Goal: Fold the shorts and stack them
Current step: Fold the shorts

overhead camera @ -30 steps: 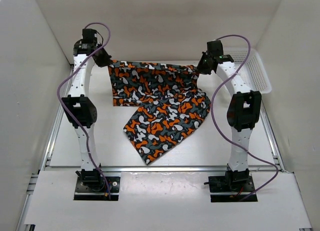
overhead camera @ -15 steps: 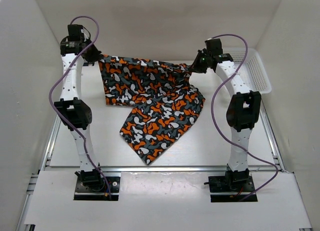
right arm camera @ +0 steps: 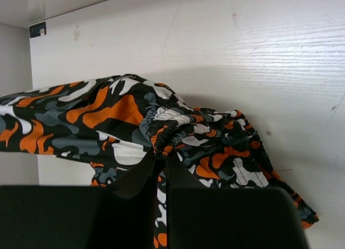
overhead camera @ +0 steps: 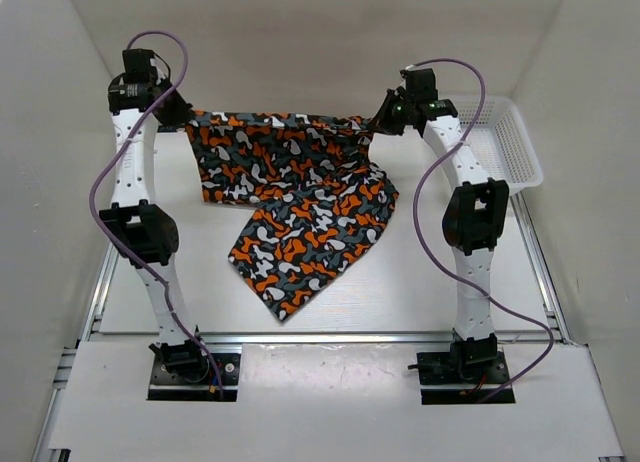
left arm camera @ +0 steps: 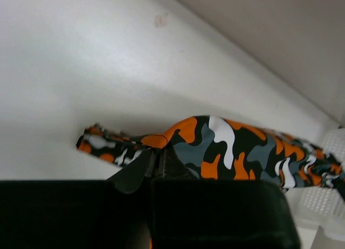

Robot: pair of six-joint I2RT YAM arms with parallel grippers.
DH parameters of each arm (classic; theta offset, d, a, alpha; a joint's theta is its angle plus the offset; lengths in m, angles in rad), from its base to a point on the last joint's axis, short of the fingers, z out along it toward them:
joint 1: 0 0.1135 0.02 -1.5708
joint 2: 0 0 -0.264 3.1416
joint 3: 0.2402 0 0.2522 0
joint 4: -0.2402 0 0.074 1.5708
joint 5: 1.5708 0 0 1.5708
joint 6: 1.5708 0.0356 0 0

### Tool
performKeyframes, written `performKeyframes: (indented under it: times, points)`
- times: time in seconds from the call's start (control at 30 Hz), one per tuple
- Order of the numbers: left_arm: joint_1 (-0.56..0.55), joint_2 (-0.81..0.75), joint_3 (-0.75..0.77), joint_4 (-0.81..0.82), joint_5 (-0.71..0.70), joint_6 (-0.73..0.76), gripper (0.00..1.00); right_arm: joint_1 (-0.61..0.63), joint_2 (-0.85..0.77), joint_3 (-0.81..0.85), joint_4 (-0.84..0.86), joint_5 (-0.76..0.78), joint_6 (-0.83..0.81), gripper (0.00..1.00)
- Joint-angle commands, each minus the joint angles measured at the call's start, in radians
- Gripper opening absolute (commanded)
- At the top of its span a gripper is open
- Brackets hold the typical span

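My right gripper carries the waistband back and down onto the bare tabletop (overhead camera: 428, 264) beside the trailing leg next. It releases the waistband there, since the shorts (overhead camera: 290, 197) still hang raised.
The camouflage shorts (overhead camera: 290, 197) hang stretched between my two raised grippers, with one leg trailing down onto the table toward the front. My left gripper (overhead camera: 180, 114) is shut on the shorts' left top corner; the cloth (left arm camera: 226, 146) runs off to the right of its fingers (left arm camera: 135, 171). My right gripper (overhead camera: 380, 122) is shut on the bunched waistband at the right top corner (right arm camera: 172, 128), the cloth pinched between its fingers (right arm camera: 183, 176).
A white mesh basket (overhead camera: 505, 142) stands at the back right, beside the right arm; its rim shows in the left wrist view (left arm camera: 329, 152). White walls (overhead camera: 60, 132) enclose the table on the left, back and right.
Both grippers have risen and moved back and leftward with the shorts. The cloth is pulled tauter between them, and the trailing leg has slid left on the table.
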Motion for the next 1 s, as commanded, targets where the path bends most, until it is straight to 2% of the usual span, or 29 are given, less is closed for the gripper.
performKeyframes:
  times: [0.0,0.2,0.3,0.43,0.53,0.67,0.83,0.97]
  points:
    - [-0.030,-0.204,-0.141,0.012,-0.142,0.063,0.10,-0.060,0.030,0.060,-0.052,0.089,-0.066,0.01]
    - [-0.206,-0.482,-0.442,-0.071,-0.155,0.072,0.10,-0.104,-0.019,0.023,-0.065,0.062,-0.086,0.01]
    - [-0.306,-0.615,-0.571,-0.071,-0.155,0.034,0.10,-0.124,-0.066,-0.009,-0.094,0.048,-0.099,0.01]
    - [-0.441,-0.758,-0.832,-0.051,-0.184,-0.069,0.10,-0.135,-0.158,-0.136,-0.114,0.060,-0.119,0.01]
    - [-0.533,-0.807,-1.008,-0.028,-0.196,-0.147,0.10,-0.158,-0.261,-0.297,-0.114,0.092,-0.138,0.01]
    - [-0.657,-0.879,-1.163,0.006,-0.196,-0.237,0.10,-0.189,-0.419,-0.514,-0.090,0.151,-0.168,0.01]
    - [-0.778,-0.888,-1.254,0.006,-0.243,-0.307,0.10,-0.198,-0.577,-0.747,-0.041,0.235,-0.133,0.01]
    - [-0.814,-0.867,-1.334,0.006,-0.280,-0.362,0.10,-0.198,-0.697,-0.906,-0.030,0.316,-0.059,0.01]
